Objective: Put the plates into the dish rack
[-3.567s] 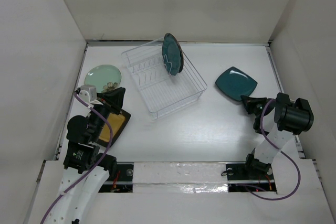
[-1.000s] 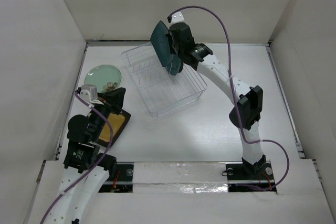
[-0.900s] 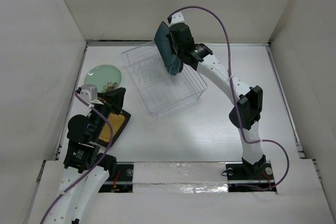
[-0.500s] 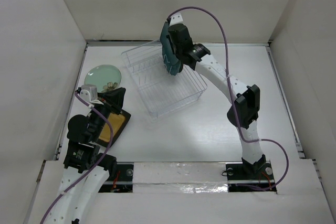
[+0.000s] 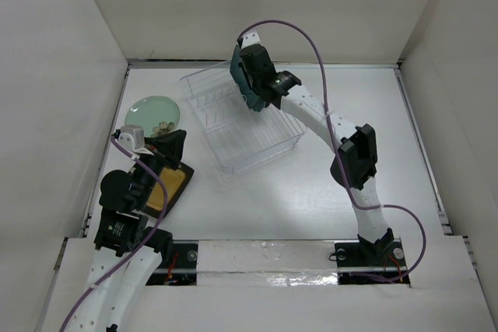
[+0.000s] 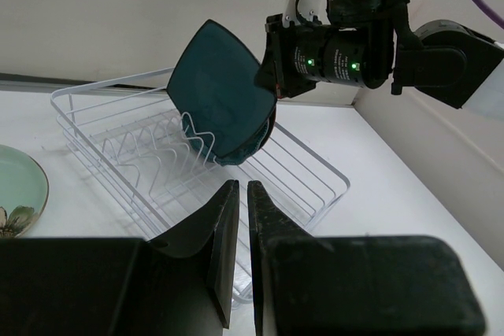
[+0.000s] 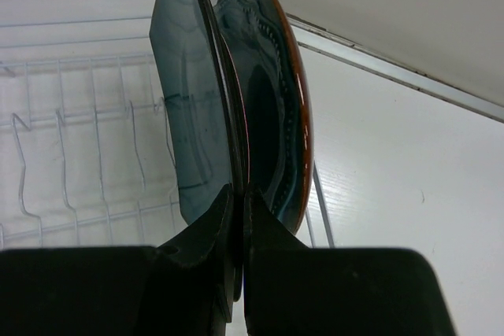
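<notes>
My right gripper lowers the square dark teal plate down into the dish rack's wires [image 5: 244, 94] [image 7: 179, 145] beside the round plate next.
The white wire dish rack [image 5: 257, 139] stands at mid-table, also in the left wrist view [image 6: 307, 167]. My right gripper [image 5: 247, 82] is shut on the rim of the square dark teal plate [image 7: 189, 108], holding it upright over the rack's far end, close beside a round dark teal plate [image 7: 272, 116] that stands in the tines. The left wrist view shows the square plate [image 6: 216, 88] at the tines. My left gripper [image 6: 237, 194] is shut and empty, high at the left over the mustard-yellow plate [image 5: 173, 188]. The pale mint plate [image 5: 152, 113] lies flat at the left.
White walls enclose the table on three sides. The right arm's links [image 5: 354, 153] stretch across the table's right half. The left arm's base [image 5: 117, 231] sits at the near left.
My right arm picked the square teal plate off the table's right side, carried it to the rack, and has turned it upright and lowered it next to the round plate. The left arm has not moved.
</notes>
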You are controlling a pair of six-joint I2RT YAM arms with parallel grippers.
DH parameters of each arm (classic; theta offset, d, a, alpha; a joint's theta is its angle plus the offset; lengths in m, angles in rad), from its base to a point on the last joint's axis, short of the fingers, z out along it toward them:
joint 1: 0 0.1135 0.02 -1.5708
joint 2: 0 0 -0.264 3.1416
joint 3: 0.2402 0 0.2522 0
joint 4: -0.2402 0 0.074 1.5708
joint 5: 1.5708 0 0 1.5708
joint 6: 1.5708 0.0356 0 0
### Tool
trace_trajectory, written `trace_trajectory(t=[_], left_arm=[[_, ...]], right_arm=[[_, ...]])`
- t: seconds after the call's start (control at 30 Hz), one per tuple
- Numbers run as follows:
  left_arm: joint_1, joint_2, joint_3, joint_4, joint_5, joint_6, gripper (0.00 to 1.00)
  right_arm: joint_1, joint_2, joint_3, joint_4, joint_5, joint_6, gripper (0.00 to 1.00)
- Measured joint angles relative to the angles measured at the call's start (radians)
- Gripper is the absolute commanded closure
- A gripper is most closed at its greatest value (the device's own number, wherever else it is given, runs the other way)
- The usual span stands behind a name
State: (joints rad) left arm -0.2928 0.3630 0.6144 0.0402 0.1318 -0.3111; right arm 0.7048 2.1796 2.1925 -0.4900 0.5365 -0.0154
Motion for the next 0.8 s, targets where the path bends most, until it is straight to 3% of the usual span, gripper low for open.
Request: trace_trajectory(t=[0.43, 0.5, 0.73, 0.8], left_arm=[[0.0, 0.0, 0.0, 0.0, 0.0, 0.0, 0.93], [0.0, 0.0, 0.0, 0.0, 0.0, 0.0, 0.93], [0.0, 0.001, 0.0, 0.0, 0.0, 0.0, 0.93], [0.0, 0.002, 0.0, 0.0, 0.0, 0.0, 0.93]], right_arm=[[0.007, 0.071, 0.036, -0.035, -0.012, -0.005, 1.0], [0.008, 0.072, 0.04, -0.039, -0.013, -0.004, 0.88], [0.01, 0.074, 0.09, -0.046, -0.005, -0.005, 0.78], [0.01, 0.073, 0.114, -0.041, 0.0, -0.007, 0.69]])
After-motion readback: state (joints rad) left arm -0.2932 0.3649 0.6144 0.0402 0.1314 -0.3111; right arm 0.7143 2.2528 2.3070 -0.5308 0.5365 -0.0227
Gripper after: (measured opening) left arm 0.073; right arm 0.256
